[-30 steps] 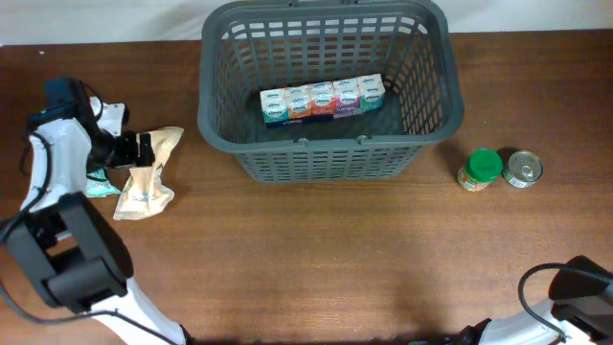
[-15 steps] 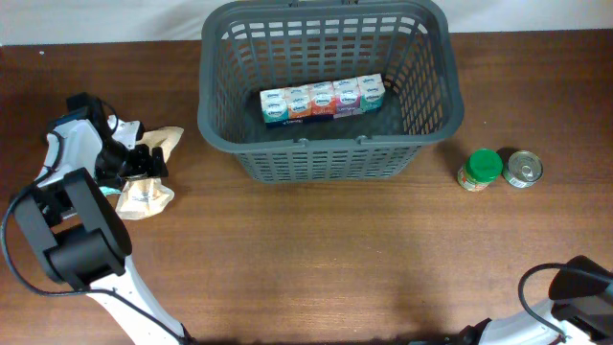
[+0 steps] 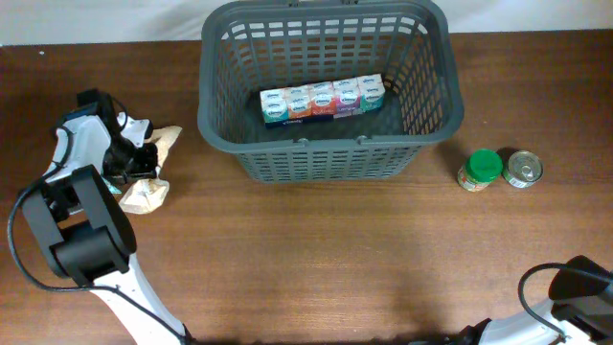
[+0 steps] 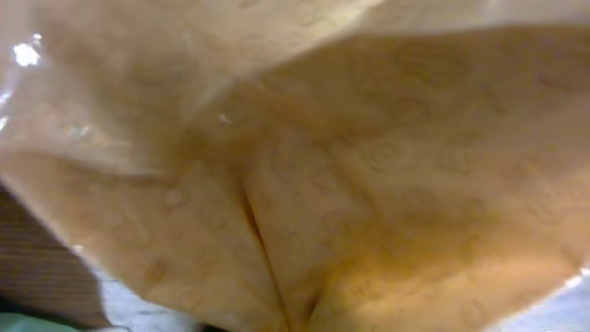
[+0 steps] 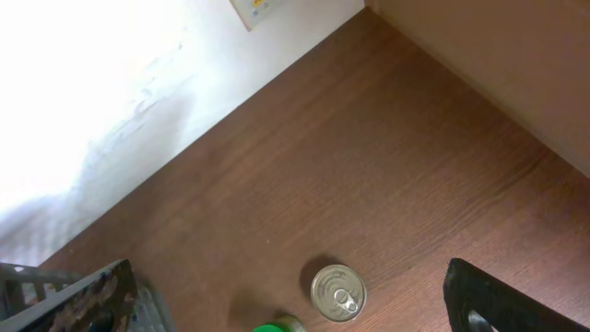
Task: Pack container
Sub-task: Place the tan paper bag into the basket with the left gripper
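The bare bottom of the basket before the cartons is to the right in the overhead view, so the left gripper will next rise, cross the basket's rim, come down and let go of the pouch.
The container, a big dark grey lattice basket, stands at the back middle with a row of small cartons inside. Left of it lies a crumpled tan plastic pouch on the table. My left gripper is down on the pouch and shut on it. The tan pouch fills the left wrist view and hides the fingers. In the right wrist view my right gripper hangs open high above the table, nothing between its fingers.
A green-lidded jar and a small tin can stand right of the basket. The tin can and the jar's lid also show below the right gripper. A greenish packet peeks out beside the pouch.
The left gripper has gone from open to shut on the tan pouch, bunching it up. The left arm shifted slightly toward the basket. The right arm has not moved.
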